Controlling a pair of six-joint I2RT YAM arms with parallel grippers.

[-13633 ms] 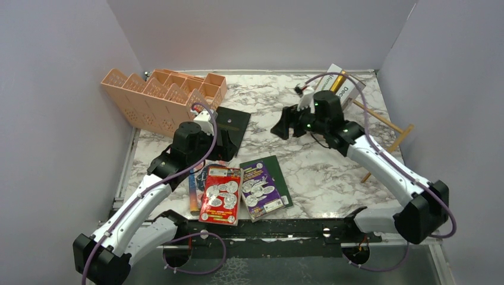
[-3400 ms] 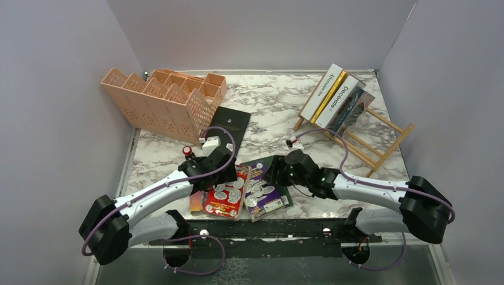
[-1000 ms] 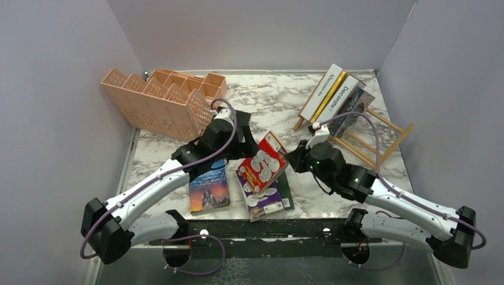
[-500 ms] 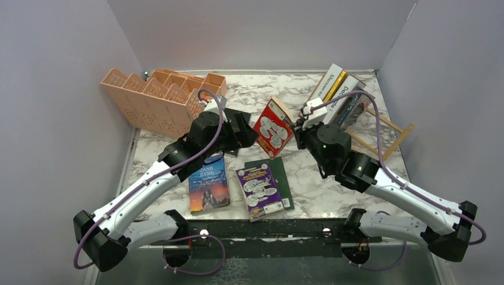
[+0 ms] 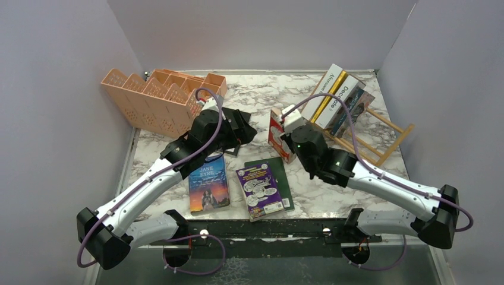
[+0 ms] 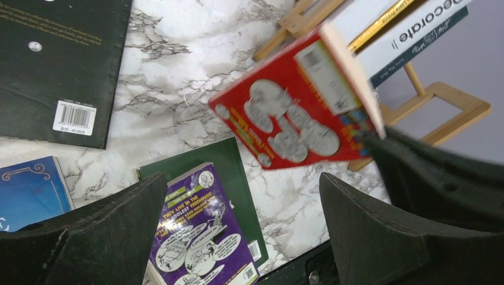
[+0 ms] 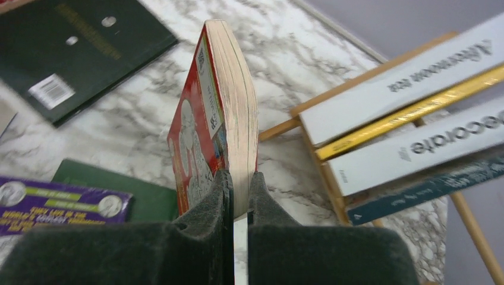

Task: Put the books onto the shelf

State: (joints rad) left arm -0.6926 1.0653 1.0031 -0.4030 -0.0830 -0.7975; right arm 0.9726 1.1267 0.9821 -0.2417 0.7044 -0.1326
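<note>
The book hangs lower down beside the robot's left gripper, so the left gripper next needs to move down and ease back to meet the red cartoon book's free side [image 5: 277, 138] [image 6: 273, 98].
My right gripper [image 7: 238, 184] is shut on one edge of the red cartoon book [image 7: 220, 113], which it holds upright above the table just left of the shelf [image 5: 380, 133]. The white book [image 7: 404, 89], a yellow one, the "Decorate" book [image 7: 428, 148] and a blue-spined one lean on that wooden shelf. My left gripper [image 6: 243, 231] hangs open and holds nothing, with the purple book [image 6: 196, 231] lying on the green book [image 6: 226, 172] below it. The black book [image 6: 53, 59] and the blue Jane Eyre book [image 5: 208, 187] lie flat on the table.
A peach lattice organizer [image 5: 160, 98] stands at the back left. Grey walls close in the marble table [image 5: 267, 98] on three sides. The black rail with the arm bases runs along the near edge.
The right gripper has carried the red book from above the purple book back and right toward the shelf, turning it up on edge. The left gripper drew back a little, still open.
</note>
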